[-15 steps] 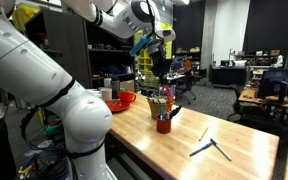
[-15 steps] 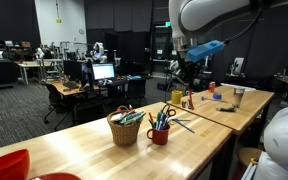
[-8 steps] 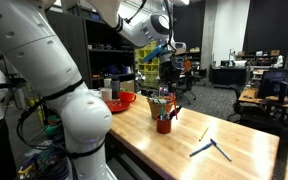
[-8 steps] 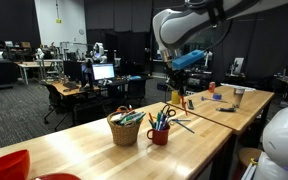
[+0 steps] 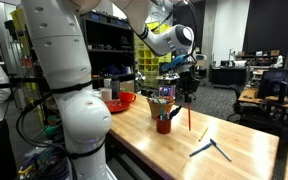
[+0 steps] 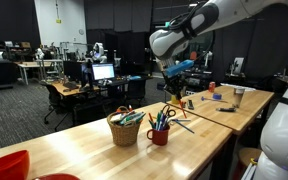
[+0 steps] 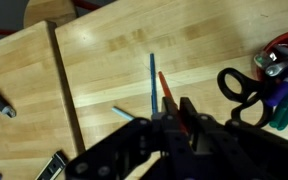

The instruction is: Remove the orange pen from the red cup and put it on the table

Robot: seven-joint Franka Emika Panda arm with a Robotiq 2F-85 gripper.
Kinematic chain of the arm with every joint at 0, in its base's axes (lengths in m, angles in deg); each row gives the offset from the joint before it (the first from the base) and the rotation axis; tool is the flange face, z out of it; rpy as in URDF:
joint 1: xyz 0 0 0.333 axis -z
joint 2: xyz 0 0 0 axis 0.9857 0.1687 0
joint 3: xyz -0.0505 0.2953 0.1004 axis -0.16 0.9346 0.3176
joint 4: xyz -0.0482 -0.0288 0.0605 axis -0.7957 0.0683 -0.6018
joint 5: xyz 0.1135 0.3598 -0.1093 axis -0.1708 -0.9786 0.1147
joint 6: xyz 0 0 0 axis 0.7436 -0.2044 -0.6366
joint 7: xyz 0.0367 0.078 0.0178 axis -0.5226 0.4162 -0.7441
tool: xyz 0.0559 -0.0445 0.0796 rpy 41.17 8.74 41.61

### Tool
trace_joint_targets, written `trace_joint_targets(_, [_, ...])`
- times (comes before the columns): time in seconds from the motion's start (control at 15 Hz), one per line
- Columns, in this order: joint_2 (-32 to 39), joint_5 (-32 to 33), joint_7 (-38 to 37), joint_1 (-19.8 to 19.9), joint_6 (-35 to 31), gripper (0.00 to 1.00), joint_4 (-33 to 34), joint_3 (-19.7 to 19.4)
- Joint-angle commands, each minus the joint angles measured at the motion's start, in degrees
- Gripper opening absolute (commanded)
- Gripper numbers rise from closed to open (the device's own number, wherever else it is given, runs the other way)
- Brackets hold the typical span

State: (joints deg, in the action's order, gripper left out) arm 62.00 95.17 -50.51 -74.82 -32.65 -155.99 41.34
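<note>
My gripper should next come down toward the bare wood point(image 5: 190, 137) point(image 7: 185, 72) beside the red cup, because the orange pen hangs clear of the cup but is still above the table.
My gripper point(image 5: 187, 88) is shut on the orange pen point(image 5: 188, 116), which hangs straight down from it, clear of the red cup point(image 5: 164, 124) and above the table point(image 5: 249, 155). In the wrist view the pen point(image 7: 164, 90) runs out from between the closed fingers of the gripper point(image 7: 176, 115) over bare wood point(image 7: 104, 50). The cup's rim point(image 7: 284, 50) sits at the right edge with black scissors point(image 7: 246, 95) beside it. In an exterior view the gripper point(image 6: 174, 80) hovers beyond the cup point(image 6: 159, 135), which still holds several pens.
Two blue pens and a yellow pen point(image 5: 203, 132) lie on the table below the gripper; the blue pens also show in the wrist view point(image 7: 152, 75). A wicker basket point(image 6: 125, 128) stands beside the cup. A red-orange bowl point(image 5: 122, 100) sits farther back.
The gripper has moved sideways and down, carrying the orange pen over the table near the blue pens.
</note>
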Motion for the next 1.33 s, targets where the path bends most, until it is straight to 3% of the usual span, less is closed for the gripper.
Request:
trace_joint_targets(0.0, [5.04, 0.0, 0.16, -0.05, 1.0, 0.03, 3.36, -2.17])
trace_joint_targets(0.4, [11.58, -0.76, 0.5, -0.37, 1.79, 0.03, 6.35, -4.47])
trace_joint_targets(1.13, [20.74, -2.77, 0.9, -1.74, 11.83, 0.03, 12.61, -4.96])
trace_joint_targets(1.2, [21.1, -3.13, 1.13, -1.74, 11.91, 0.08, 13.04, -4.98])
trace_joint_targets(1.27, [21.16, -3.32, 1.34, -1.75, 11.65, 0.36, 13.27, -4.97])
